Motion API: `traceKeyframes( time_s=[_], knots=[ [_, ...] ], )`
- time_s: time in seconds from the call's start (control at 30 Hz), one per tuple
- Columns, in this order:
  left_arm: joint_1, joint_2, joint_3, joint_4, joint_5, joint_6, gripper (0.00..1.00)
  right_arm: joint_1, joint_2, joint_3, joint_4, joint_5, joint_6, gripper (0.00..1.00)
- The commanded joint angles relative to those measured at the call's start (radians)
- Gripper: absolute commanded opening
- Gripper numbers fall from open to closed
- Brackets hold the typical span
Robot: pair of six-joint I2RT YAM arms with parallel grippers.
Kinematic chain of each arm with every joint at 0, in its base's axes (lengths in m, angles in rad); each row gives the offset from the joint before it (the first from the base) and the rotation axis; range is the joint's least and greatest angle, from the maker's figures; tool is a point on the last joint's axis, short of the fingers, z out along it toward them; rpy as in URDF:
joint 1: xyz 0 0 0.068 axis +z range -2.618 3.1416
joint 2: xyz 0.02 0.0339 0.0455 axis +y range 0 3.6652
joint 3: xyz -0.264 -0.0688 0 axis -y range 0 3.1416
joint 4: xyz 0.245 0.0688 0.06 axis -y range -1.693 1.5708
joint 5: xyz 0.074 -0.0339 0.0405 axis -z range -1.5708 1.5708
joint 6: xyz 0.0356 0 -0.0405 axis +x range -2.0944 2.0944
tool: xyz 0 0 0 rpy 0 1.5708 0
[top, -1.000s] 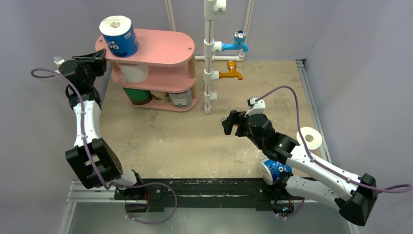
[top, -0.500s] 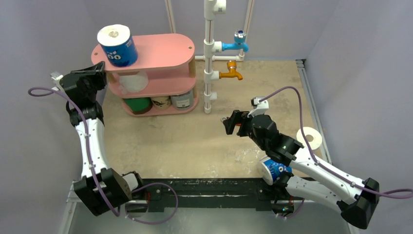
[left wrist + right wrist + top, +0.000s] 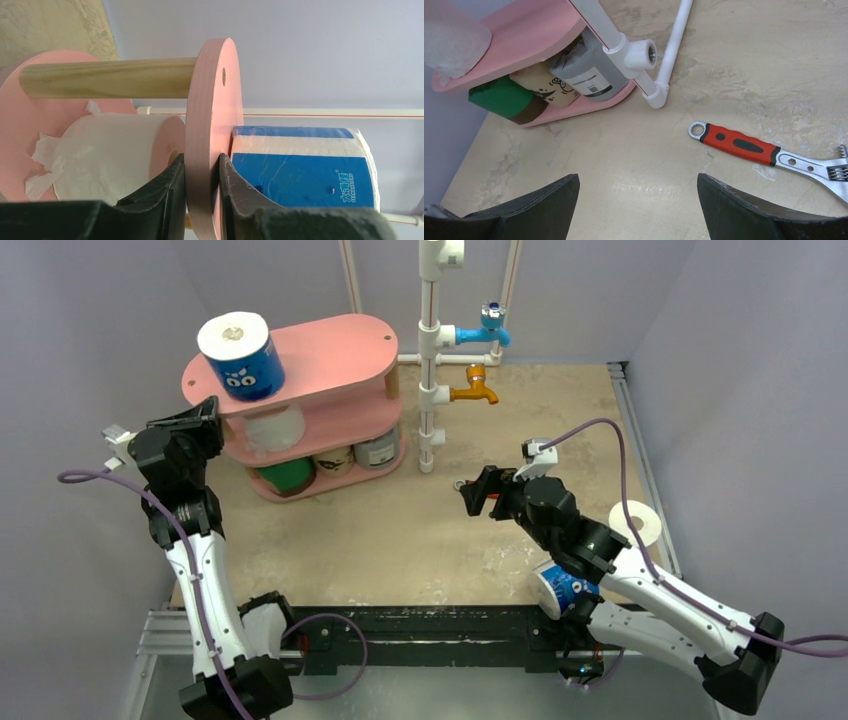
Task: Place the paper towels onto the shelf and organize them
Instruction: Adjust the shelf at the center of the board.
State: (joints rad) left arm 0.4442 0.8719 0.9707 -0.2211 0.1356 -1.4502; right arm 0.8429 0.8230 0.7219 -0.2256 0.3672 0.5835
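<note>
The top board's edge (image 3: pixel 217 408) (image 3: pixel 202 172) is between my fingers, so my left gripper will next move back toward my base, pull that end of the shelf along, and then open.
The pink shelf (image 3: pixel 320 350) stands at the far left. A blue printed roll (image 3: pixel 240 358) stands on its top board and a bare white roll (image 3: pixel 275 425) on the middle tier. Green (image 3: pixel 285 475), brown (image 3: pixel 335 458) and grey (image 3: pixel 375 448) rolls sit on the bottom. My left gripper (image 3: pixel 205 412) is shut on the top board's edge (image 3: pixel 202 125), beside the blue roll (image 3: pixel 300 167). My right gripper (image 3: pixel 478 490) is open and empty above the table. A white roll (image 3: pixel 640 523) and a blue roll (image 3: pixel 562 588) lie by my right arm.
A white pipe frame (image 3: pixel 430 360) with blue and orange taps stands right of the shelf. A red-handled wrench (image 3: pixel 744 145) lies on the table below my right gripper. Grey walls enclose the table on three sides.
My left arm has pulled the shelf toward the near left; it slid and turned with its rolls still on it. My right gripper shifted slightly right.
</note>
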Motion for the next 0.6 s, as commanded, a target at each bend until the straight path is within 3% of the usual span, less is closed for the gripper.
traceKeyframes(
  time_s=[0.0, 0.57],
  knots=[
    [-0.001, -0.069, 0.048, -0.012, 0.002, 0.090, 0.00, -0.005, -0.029, 0.022, -0.001, -0.008, 0.004, 0.89],
    [-0.012, -0.194, 0.046, -0.246, -0.051, 0.157, 0.00, -0.005, -0.089, 0.039, -0.067, 0.015, 0.005, 0.89]
  ],
)
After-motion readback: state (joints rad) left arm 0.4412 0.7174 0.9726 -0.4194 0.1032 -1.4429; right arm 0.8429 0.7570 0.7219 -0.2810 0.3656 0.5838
